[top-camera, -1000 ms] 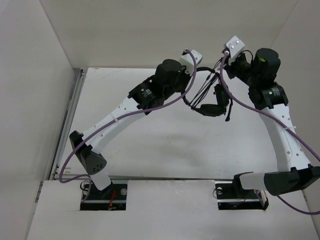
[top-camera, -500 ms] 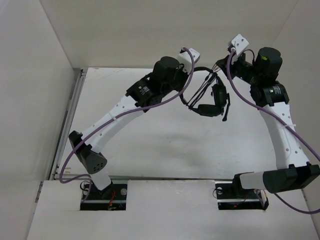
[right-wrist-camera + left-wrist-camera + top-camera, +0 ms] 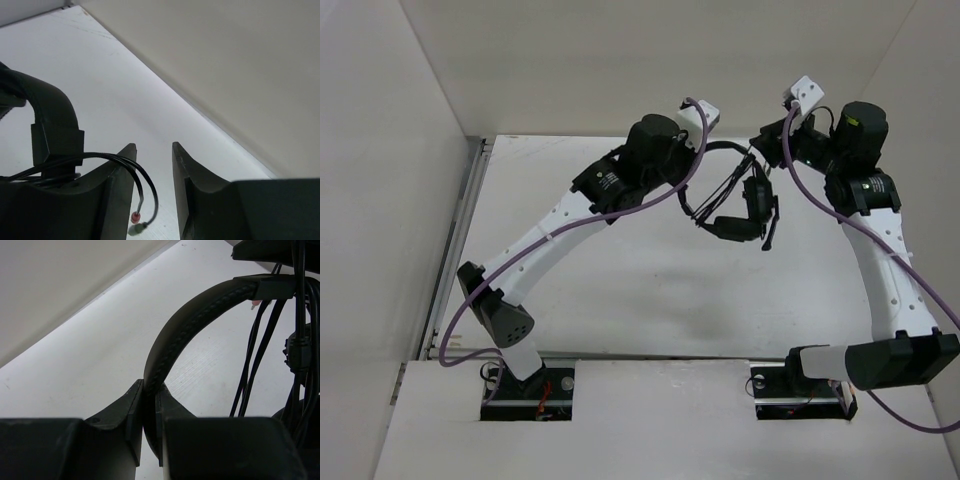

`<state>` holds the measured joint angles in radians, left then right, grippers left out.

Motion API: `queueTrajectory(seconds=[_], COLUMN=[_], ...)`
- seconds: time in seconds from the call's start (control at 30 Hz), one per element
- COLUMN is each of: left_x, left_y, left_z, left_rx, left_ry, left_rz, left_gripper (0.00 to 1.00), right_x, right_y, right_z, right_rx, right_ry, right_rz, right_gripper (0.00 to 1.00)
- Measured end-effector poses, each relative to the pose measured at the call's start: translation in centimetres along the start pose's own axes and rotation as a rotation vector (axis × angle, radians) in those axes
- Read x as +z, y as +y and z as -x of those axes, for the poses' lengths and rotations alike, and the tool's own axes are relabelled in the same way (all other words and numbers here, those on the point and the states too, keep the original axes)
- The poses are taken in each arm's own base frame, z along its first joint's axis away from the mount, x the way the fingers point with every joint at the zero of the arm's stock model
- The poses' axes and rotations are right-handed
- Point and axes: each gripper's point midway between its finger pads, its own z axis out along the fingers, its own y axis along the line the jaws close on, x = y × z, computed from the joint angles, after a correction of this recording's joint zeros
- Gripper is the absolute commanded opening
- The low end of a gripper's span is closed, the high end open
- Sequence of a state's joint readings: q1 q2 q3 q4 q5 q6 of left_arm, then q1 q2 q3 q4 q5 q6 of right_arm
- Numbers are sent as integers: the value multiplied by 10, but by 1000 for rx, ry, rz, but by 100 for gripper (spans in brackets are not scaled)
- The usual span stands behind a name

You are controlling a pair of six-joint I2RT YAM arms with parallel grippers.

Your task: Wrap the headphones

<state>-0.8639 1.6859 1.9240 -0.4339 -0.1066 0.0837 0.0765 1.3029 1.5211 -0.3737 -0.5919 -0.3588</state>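
The headphones are hanging from my left gripper, which should lower them to the clear tabletop below it and to its left in the top view, and let go of the headband (image 3: 200, 305) there.
The black headphones (image 3: 738, 215) hang above the table between my two arms, cable strands looped round them. My left gripper (image 3: 713, 146) is shut on the stitched headband (image 3: 200, 305), which rises from between its jaws (image 3: 149, 387); several cable strands (image 3: 255, 350) hang at the right. My right gripper (image 3: 153, 146) stands open just right of the headband's other end (image 3: 50, 115). The cable's end (image 3: 120, 160) drapes over the left finger and dangles between the jaws, unclamped, ending in a red plug (image 3: 135, 217) and a green plug (image 3: 133, 230).
A white table (image 3: 620, 290) lies below, boxed in by pale walls at the back and on both sides. A metal rail (image 3: 460, 235) runs along the table's left edge. Thick purple cables (image 3: 650, 205) trail from both arms.
My right gripper has opened and let go of the cable end, and its wrist has drawn slightly right. The hanging earcups have swung a little to the left. The left gripper keeps its hold.
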Motion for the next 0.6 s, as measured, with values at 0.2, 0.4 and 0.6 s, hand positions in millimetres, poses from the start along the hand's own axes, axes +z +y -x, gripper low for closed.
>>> queueTrajectory(seconds=[0.2,0.4,0.6], left_x=[-3,-1,0], left_y=[-4,26,53], left_z=[0,-5,-9], left_rx=[-44,-115,-173], left_ry=[12,31,39], left_rz=[-46,-12,30], left_gripper=[0,0,0], right_x=[-10,-22,-32], right_y=[2,7,13], right_z=[-19,-67,-92], right_rx=[88,237,343], right_ry=[-11,33,40], right_rz=[97,173,192], right_gripper=[42,42,42])
